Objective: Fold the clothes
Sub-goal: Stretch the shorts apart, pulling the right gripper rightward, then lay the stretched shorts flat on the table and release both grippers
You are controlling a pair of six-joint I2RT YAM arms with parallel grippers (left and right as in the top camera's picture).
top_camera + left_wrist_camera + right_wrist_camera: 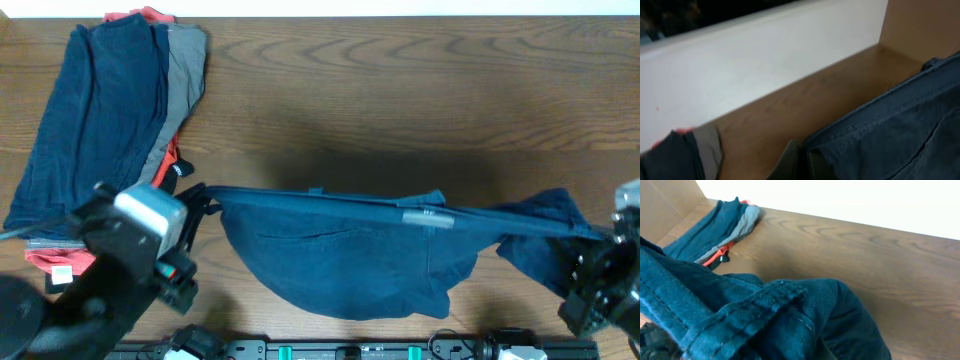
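Observation:
My right gripper will move the corner of the shorts' waistband outward and down to the tabletop by the white wall [468,48] [880,239] and let go of it, because the far part of the tabletop is bare.
Dark navy shorts [350,250] hang stretched between my two grippers above the wooden table, waistband taut along the top and the body sagging below it. My left gripper [200,200] is shut on the waistband's left end. In the left wrist view its fingers [790,165] pinch the denim edge [900,125]. Over at the right end, my right gripper [597,245] is shut on the bunched fabric. In the right wrist view the shorts [765,315] cover its jaws, so the fingers are hidden.
A pile of other clothes [95,110], navy, grey and orange-red, lies at the table's back left. It also shows as a pile [720,225] in the right wrist view. A white wall [765,65] borders the far edge of the table [400,90].

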